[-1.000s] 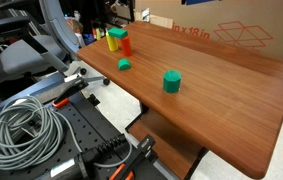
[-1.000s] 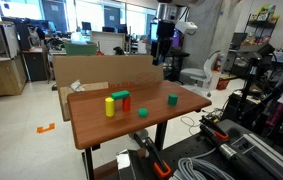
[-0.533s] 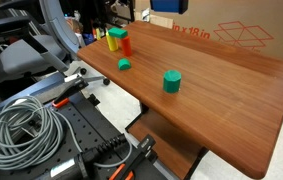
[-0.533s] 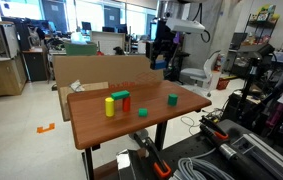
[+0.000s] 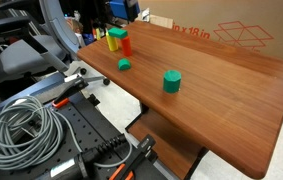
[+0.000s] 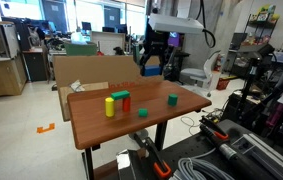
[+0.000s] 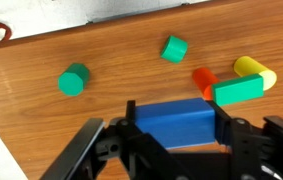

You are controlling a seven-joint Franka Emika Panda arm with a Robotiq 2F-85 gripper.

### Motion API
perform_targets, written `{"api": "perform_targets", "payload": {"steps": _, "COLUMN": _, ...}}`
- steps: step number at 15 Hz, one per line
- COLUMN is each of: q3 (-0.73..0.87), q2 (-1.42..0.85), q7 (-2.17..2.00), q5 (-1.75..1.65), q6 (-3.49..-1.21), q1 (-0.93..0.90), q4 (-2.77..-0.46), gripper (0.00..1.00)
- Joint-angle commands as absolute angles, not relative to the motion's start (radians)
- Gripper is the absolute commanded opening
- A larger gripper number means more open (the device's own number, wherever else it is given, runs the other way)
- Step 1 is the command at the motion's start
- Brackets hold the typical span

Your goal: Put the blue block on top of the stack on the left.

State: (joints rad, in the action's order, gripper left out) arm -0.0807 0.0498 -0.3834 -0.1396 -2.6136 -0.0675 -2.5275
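Next, my gripper shifts toward the right in the wrist view and lowers onto the green bar (image 7: 238,89) to release the blue block, since that bar tops the stack.
In the wrist view my gripper (image 7: 173,140) is shut on the blue block (image 7: 171,120), held lengthwise between the jaws above the table. The stack (image 7: 231,82) lies ahead to the right: a red block, a yellow block and a green bar across them. In both exterior views the gripper (image 6: 153,66) hangs high above the table's far side, with the blue block (image 5: 120,8) in it. The stack (image 5: 118,40) (image 6: 116,102) stands near a table corner, apart from the gripper.
A green cylinder (image 5: 171,81) (image 6: 172,99) (image 7: 74,80) and a small green piece (image 5: 124,64) (image 6: 142,112) (image 7: 174,47) stand on the brown wooden table (image 5: 221,95). A cardboard box (image 5: 231,30) lies behind the table. Coiled cables (image 5: 21,130) lie beside it.
The arm has carried the blue block sideways above the table toward the stack's side. The objects on the table have not moved.
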Motion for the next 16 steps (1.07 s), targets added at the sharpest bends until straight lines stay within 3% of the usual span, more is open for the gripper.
{"api": "perform_targets", "payload": {"steps": 1, "q3": -0.115, "q2": 0.088, "q7": -0.451, "q5": -0.189, "q6": -2.621, "q1": -0.079, "q4": -2.573, "gripper": 0.44}}
{"api": "perform_targets", "payload": {"steps": 16, "q3": -0.147, "q2": -0.022, "q7": -0.336, "q5": -0.119, "q6": -2.518, "q1": -0.119, "q4": -2.438, "gripper": 0.44}}
